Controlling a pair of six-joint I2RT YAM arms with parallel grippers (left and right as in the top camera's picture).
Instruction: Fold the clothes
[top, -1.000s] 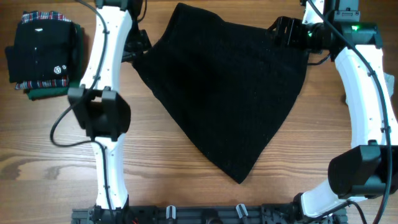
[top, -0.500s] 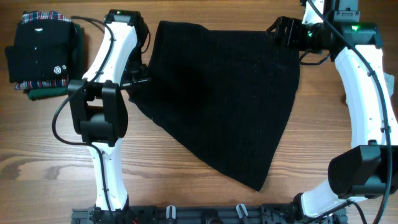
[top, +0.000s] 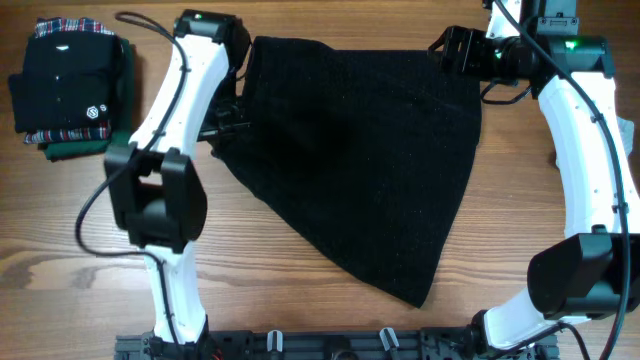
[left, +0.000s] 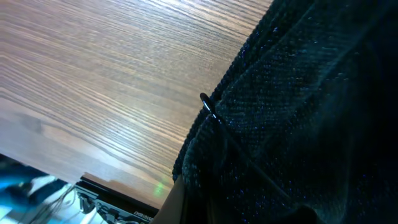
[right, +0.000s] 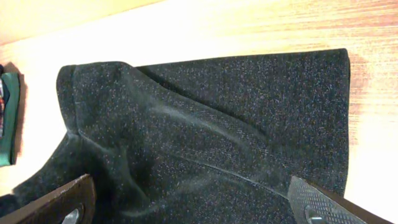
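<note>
The knit's near edge slants from my left gripper to the front point. My left gripper will next move back over the bare wood (top: 218, 222) (left: 129, 148) and then open.
The clothes (top: 360, 160), one large black fuzzy knit piece, lie spread flat on the wooden table (top: 80, 230) with a straight top edge and a point toward the front. My left gripper (top: 233, 128) is at the garment's left edge, shut on the knit. In the left wrist view the clothes (left: 298, 124) fill the right side and my left gripper (left: 186, 202) is mostly buried in fabric. My right gripper (top: 455, 50) hovers over the top right corner. It stands open, wide apart above the clothes (right: 211, 137), in the right wrist view (right: 189, 205).
A folded stack with a smooth black garment (top: 65, 85) with plaid trim sits at the back left. A black rail (top: 320, 345) runs along the table's front edge. Bare wood shows left of and in front of the knit.
My left gripper pulled the garment's left edge toward the front, spreading the top edge straight. The garment's front point slid right and nearer. The right arm stayed still.
</note>
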